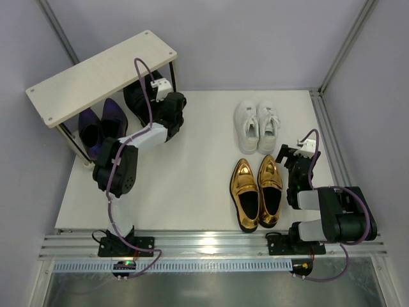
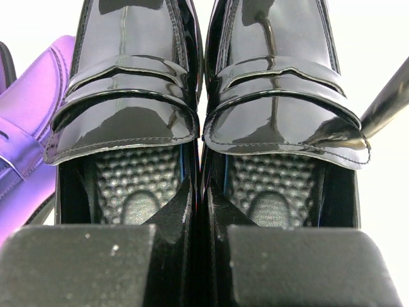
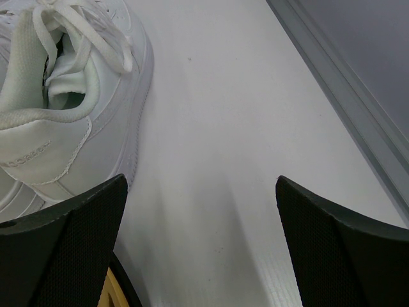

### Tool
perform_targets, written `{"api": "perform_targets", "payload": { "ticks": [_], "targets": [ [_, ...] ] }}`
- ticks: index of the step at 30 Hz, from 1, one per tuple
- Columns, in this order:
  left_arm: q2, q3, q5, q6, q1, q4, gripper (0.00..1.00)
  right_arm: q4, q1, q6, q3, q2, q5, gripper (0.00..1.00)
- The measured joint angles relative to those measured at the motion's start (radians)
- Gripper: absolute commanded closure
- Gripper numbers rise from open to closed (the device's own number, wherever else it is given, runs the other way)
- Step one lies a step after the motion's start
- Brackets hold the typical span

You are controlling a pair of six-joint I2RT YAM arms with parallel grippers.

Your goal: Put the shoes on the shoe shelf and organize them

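My left gripper is going to move gently down and toward the purple dress shoes next, to release the black shoes on the shoe shelf's lower level [image 1: 130,116], because the shelf leg is close to their outer side.
The shoe shelf [image 1: 96,73] stands at the far left. The purple dress shoes [image 1: 102,125] sit on its lower tier, and one shows in the left wrist view [image 2: 32,128]. The black dress shoes [image 1: 135,96] lie beside them under the top board. My left gripper [image 1: 167,107] is shut, pinching the touching inner walls of both black shoes [image 2: 128,96] between its fingers [image 2: 199,204]. The white sneakers [image 1: 257,125] and the gold loafers [image 1: 257,190] stand on the table at right. My right gripper [image 1: 300,153] is open and empty, just right of a sneaker [image 3: 70,115].
A thin metal shelf leg [image 2: 386,102] runs just right of the black shoes. A metal frame rail [image 3: 358,109] borders the table's right edge close to my right gripper [image 3: 201,211]. A sliver of a gold loafer [image 3: 108,291] shows by its left finger.
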Motion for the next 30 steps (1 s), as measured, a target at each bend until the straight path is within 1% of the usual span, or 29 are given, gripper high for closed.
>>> {"api": "perform_targets", "payload": {
  "ticks": [8, 16, 20, 23, 24, 25, 26, 29, 30],
  "targets": [
    [0.011, 0.000, -0.042, 0.004, 0.010, 0.101, 1.00, 0.000, 0.000, 0.000, 0.000, 0.000, 0.000, 0.03],
    [0.070, 0.005, -0.066, -0.024, 0.042, 0.102, 1.00, 0.000, 0.000, 0.000, 0.000, 0.000, 0.000, 0.03],
    [0.072, 0.006, -0.067, -0.042, 0.042, 0.102, 0.97, 0.000, 0.000, 0.000, 0.000, 0.000, 0.000, 0.03],
    [0.072, 0.006, -0.067, -0.050, 0.042, 0.102, 0.84, 0.000, 0.000, 0.000, 0.000, 0.000, 0.000, 0.03],
    [0.072, 0.007, -0.070, -0.050, 0.042, 0.106, 0.67, 0.000, 0.000, 0.000, 0.000, 0.000, 0.000, 0.03],
    [0.072, 0.011, -0.072, -0.047, 0.043, 0.114, 0.56, 0.000, 0.000, 0.000, 0.000, 0.000, 0.000, 0.03],
    [0.071, 0.016, -0.070, -0.048, 0.045, 0.127, 0.39, 0.000, 0.000, 0.000, 0.000, 0.000, 0.000, 0.03],
    [0.067, 0.035, -0.064, -0.047, 0.057, 0.163, 0.17, 0.000, 0.000, 0.000, 0.001, 0.000, 0.000, 0.03],
    [0.061, 0.038, -0.063, -0.047, 0.060, 0.171, 0.14, 0.000, 0.000, 0.000, 0.001, 0.000, 0.000, 0.03]
  ]
}}
